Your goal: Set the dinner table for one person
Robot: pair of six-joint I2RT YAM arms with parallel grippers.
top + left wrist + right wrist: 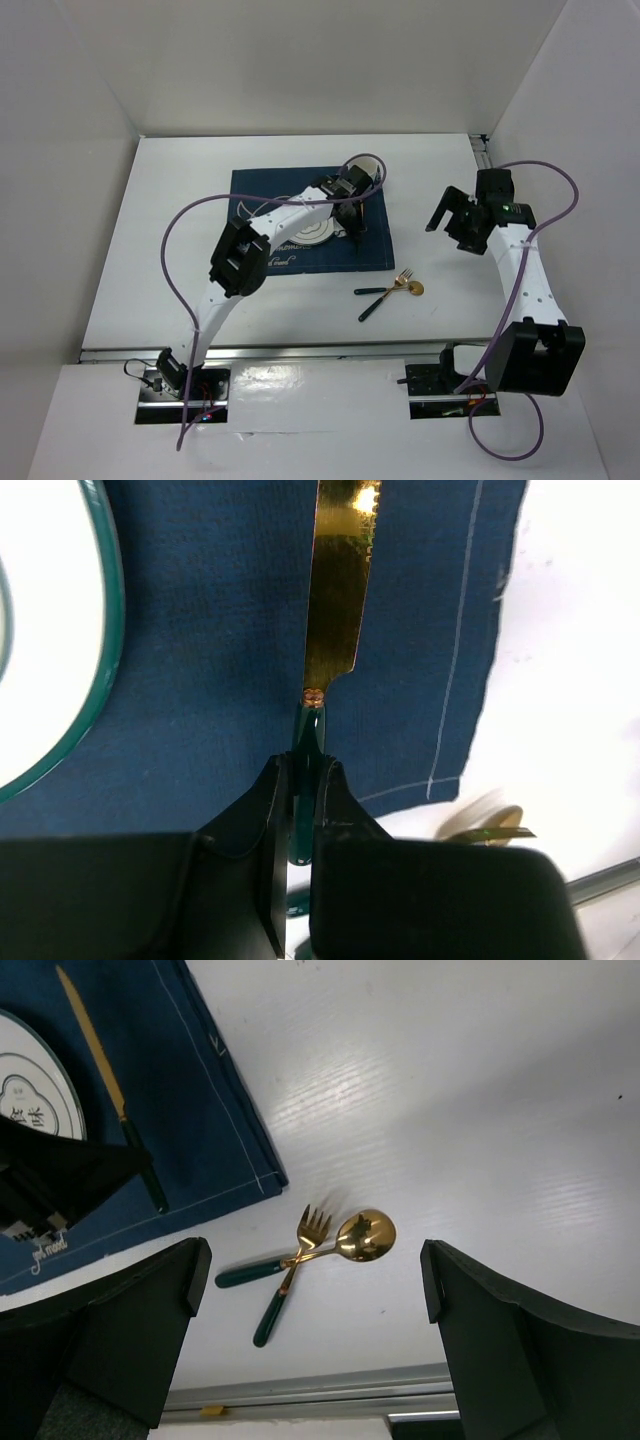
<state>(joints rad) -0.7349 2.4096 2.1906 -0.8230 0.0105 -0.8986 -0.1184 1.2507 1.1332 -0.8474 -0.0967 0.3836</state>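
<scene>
My right gripper will go down next, to its left in the top view, to grab the fork's green handle. The fork's handle sticks out clear of the spoon (365, 1235) there.
On the white dinner table (170, 200) lies a navy placemat (270, 190) with a white, green-rimmed plate (318, 232) on it. My left gripper (355, 222) is shut on the green handle of a gold-bladed knife (335, 580), which sits low on the mat just right of the plate (50, 630). The knife also shows in the right wrist view (100, 1070). A gold fork (290, 1280) and gold spoon (365, 1235), both green-handled, lie crossed on the table off the mat's near right corner. My right gripper (315, 1260) is open and empty, raised above them.
A light blue cup (365, 168) stands at the mat's far right corner. A metal rail (300, 352) runs along the table's near edge. White walls enclose the table on three sides.
</scene>
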